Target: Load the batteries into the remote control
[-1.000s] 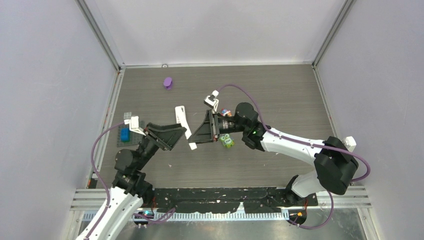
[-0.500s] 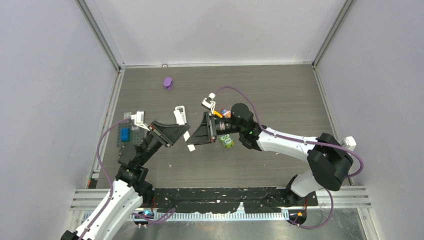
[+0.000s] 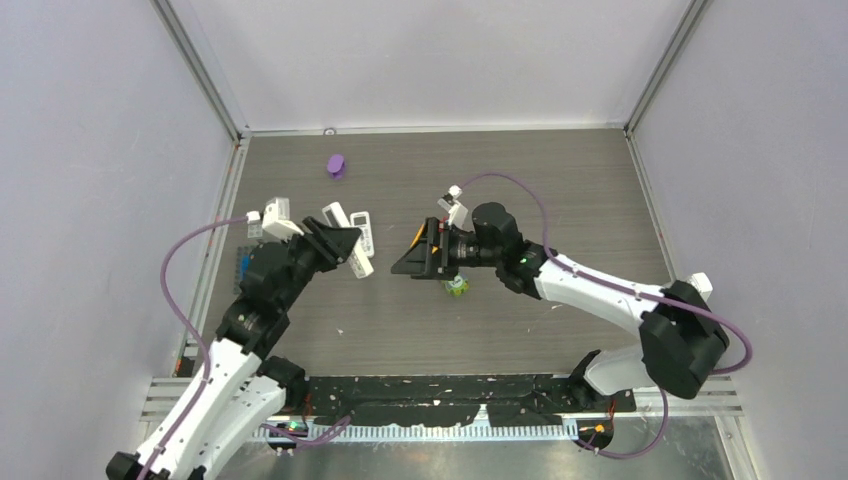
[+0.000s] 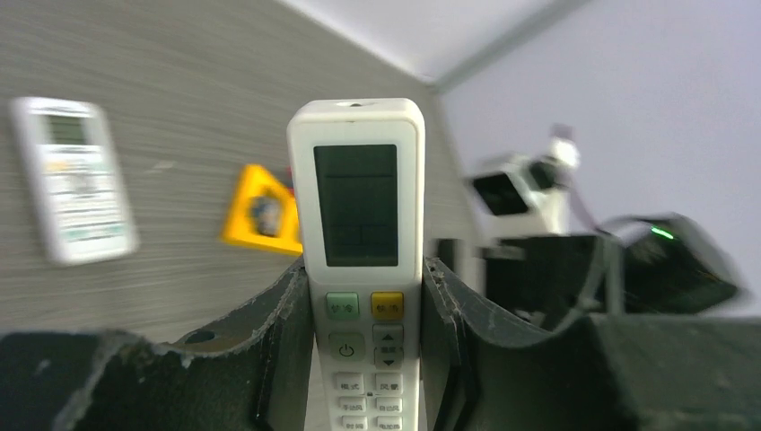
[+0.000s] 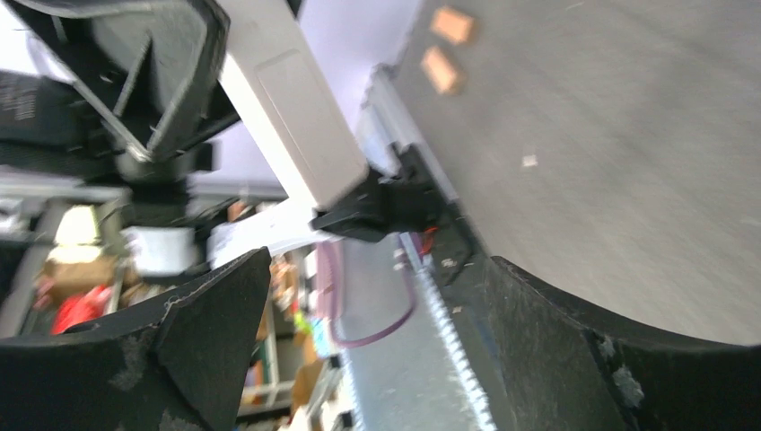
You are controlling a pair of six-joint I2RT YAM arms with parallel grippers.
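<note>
My left gripper will turn downward and lower next to release the held remote on the bare tabletop (image 3: 339, 274) below it, beside the second remote.
A white remote control (image 4: 359, 224) with a dark screen and green and yellow buttons stands lifted between the jaws of my left gripper (image 4: 363, 269), which is shut on its lower half. From above the same remote (image 3: 357, 264) sticks out of my left gripper (image 3: 348, 250), left of centre. Its plain back (image 5: 287, 108) shows in the right wrist view. My right gripper (image 3: 408, 252) faces it from the right, a short gap away, open and empty (image 5: 377, 269). I cannot make out the batteries in any view.
A second white remote (image 4: 72, 180) lies flat on the table beside the held one. A yellow item (image 4: 260, 211) lies farther right, by my right gripper. There is a green toy block (image 3: 457, 287) under the right arm, a purple object (image 3: 336, 165) at the back left and a blue piece (image 3: 248, 268) at the left edge.
The left gripper shut on the remote and carried it down and toward the back. The right gripper let go of it, opened wide and drew back to the right.
</note>
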